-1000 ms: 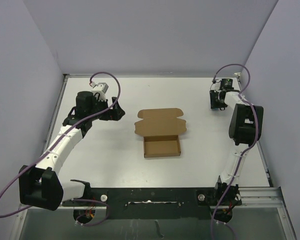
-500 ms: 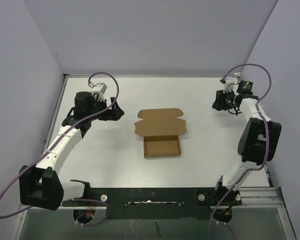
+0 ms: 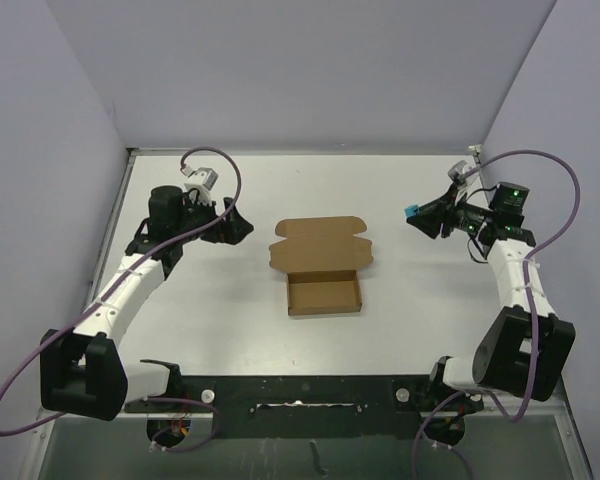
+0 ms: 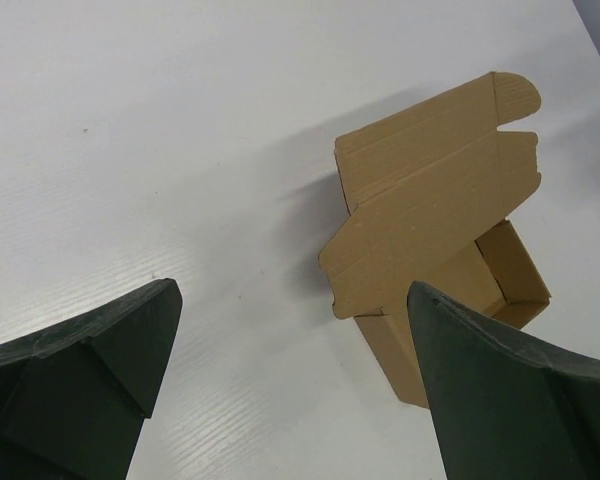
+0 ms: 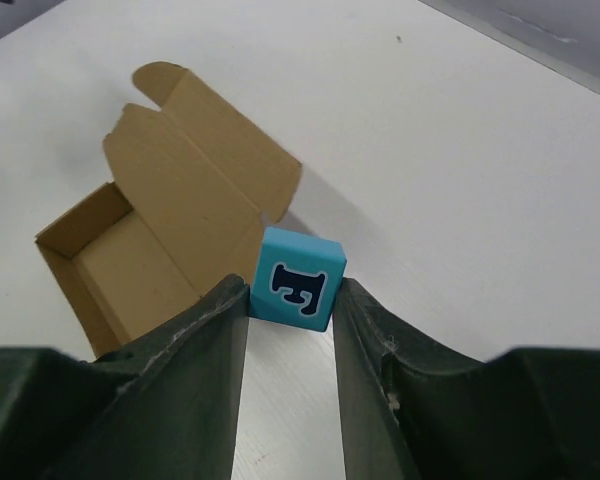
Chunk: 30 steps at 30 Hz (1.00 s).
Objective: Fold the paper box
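Observation:
My right gripper brings the cube (image 3: 410, 212) back over the nearest end of the paper box's empty tray next, then lowers to open.
The paper box (image 3: 322, 280) is brown cardboard, sitting in the middle of the table with its tray formed and its lid flap (image 3: 318, 243) lying open toward the back. In the left wrist view the paper box (image 4: 435, 215) lies ahead and to the right. My left gripper (image 3: 242, 227) hovers left of the box, open and empty. My right gripper (image 3: 418, 218) is right of the box, raised, shut on a small blue cube (image 3: 410, 212). In the right wrist view the cube (image 5: 300, 277), printed with a dark letter, sits pinched at the fingertips, with the open paper box (image 5: 150, 250) beyond it.
The white table (image 3: 230, 320) has a raised edge at the back and grey walls on three sides. A black rail (image 3: 300, 390) with the arm bases runs along the near edge.
My right arm has swung out from the back right corner toward the box, bringing the blue cube into sight. The left gripper has barely shifted. The box has not moved.

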Tool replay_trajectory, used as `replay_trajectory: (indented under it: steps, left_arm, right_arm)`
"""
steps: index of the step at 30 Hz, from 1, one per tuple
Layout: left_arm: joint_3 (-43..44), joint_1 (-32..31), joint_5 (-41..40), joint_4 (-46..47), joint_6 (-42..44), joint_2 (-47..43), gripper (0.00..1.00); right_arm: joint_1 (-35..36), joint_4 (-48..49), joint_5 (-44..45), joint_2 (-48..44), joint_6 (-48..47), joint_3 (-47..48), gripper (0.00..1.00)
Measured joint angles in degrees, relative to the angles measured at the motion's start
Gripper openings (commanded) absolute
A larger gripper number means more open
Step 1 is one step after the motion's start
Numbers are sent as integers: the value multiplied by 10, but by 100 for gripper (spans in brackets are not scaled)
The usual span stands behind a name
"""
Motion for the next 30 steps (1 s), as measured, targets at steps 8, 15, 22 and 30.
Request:
replay_trajectory:
  steps: [8, 15, 22, 30]
  left_arm:
    - [-23, 0, 31, 35, 19, 0, 98]
    - [-35, 0, 35, 50, 40, 0, 98]
    - [-52, 0, 36, 71, 52, 0, 98]
    - [-53, 0, 36, 73, 52, 0, 98]
  right_arm:
    - [17, 26, -126, -48, -72, -80, 0]
    - [76, -63, -156, -26, -233, -83, 0]
    - [188, -209, -96, 48, -434, -60, 2]
    - [295, -256, -3, 56, -539, -64, 9]
